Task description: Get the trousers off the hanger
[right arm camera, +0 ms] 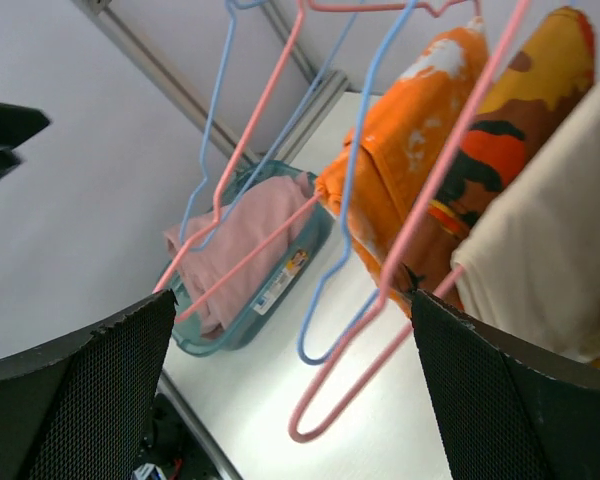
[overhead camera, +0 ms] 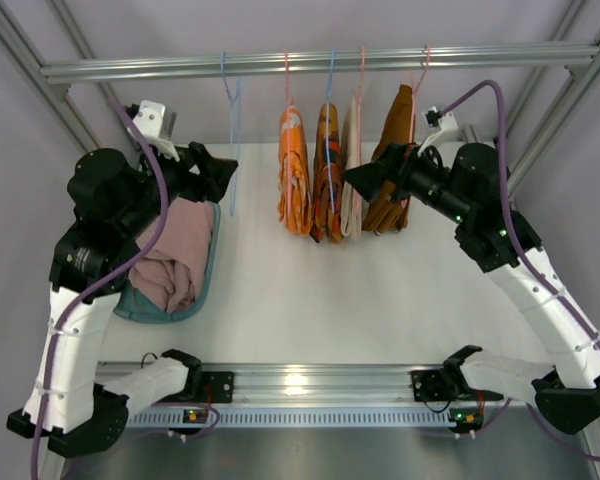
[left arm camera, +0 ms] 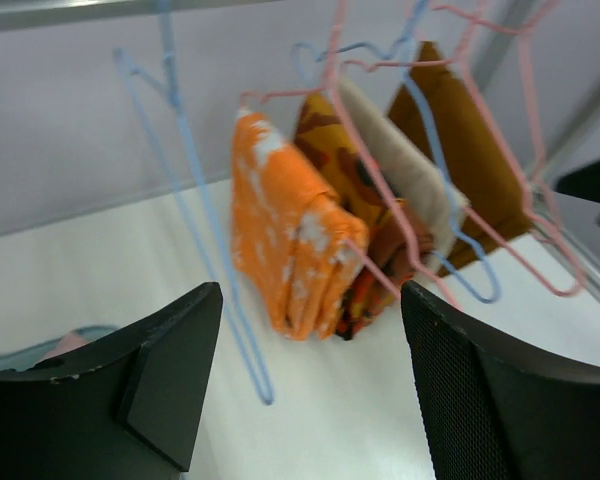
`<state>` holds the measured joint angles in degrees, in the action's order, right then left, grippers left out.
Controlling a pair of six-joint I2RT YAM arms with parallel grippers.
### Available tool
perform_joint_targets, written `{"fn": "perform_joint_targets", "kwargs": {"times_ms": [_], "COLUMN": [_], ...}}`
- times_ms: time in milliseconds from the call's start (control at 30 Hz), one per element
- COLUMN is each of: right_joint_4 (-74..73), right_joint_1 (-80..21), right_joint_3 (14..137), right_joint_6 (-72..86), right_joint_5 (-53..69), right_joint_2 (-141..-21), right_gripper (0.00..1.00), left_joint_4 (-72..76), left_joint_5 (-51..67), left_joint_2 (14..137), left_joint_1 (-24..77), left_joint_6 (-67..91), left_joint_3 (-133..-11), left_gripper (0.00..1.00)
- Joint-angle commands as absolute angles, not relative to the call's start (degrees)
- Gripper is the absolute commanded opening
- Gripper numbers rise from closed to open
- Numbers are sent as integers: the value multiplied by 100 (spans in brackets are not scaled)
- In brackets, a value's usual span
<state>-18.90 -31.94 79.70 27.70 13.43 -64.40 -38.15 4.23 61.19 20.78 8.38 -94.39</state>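
Next, my left gripper will go past the empty blue hanger (left arm camera: 195,240) toward the orange trousers and onto their pink hanger's sloping side wire (left arm camera: 370,160), which stands bare of cloth.
The pale pink trousers (overhead camera: 175,250) lie bunched in a teal basket (overhead camera: 208,270) at the left, also seen in the right wrist view (right arm camera: 245,235). The bright orange trousers (overhead camera: 293,175) with white patches hang folded over a pink hanger (left arm camera: 280,95) on the rail; they show close up in the left wrist view (left arm camera: 285,240). My left gripper (overhead camera: 220,172) is open and holds nothing, just above the basket's far end, with an empty blue hanger (left arm camera: 195,240) in front of it. My right gripper (overhead camera: 355,180) is open and holds nothing, right beside the hanging garments.
On the rail (overhead camera: 330,62) to the right of the orange trousers hang an orange patterned garment (overhead camera: 327,180), a beige one (overhead camera: 352,170) and a brown one (overhead camera: 395,160). Metal frame posts stand at both back corners. A metal rail runs along the table's near edge (overhead camera: 300,380).
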Motion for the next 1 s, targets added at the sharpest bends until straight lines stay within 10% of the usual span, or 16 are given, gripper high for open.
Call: {"fn": "perform_joint_targets", "kwargs": {"times_ms": [0, 967], "right_joint_4": [-1547, -1415], "right_joint_1": [-2796, -1230], "right_joint_3": [7814, 7102], "right_joint_6": [2847, 3806], "right_joint_5": [1415, 1890], "right_joint_2": [-6022, -5107], "right_gripper": [99, 99], "left_joint_4": [-3815, -642], "left_joint_5": [2142, 3156], "left_joint_2": [6459, 8596], "left_joint_1": [2074, 2347], "left_joint_6": [799, 5001], "left_joint_3": [-9510, -9035], "left_gripper": [76, 54]}}
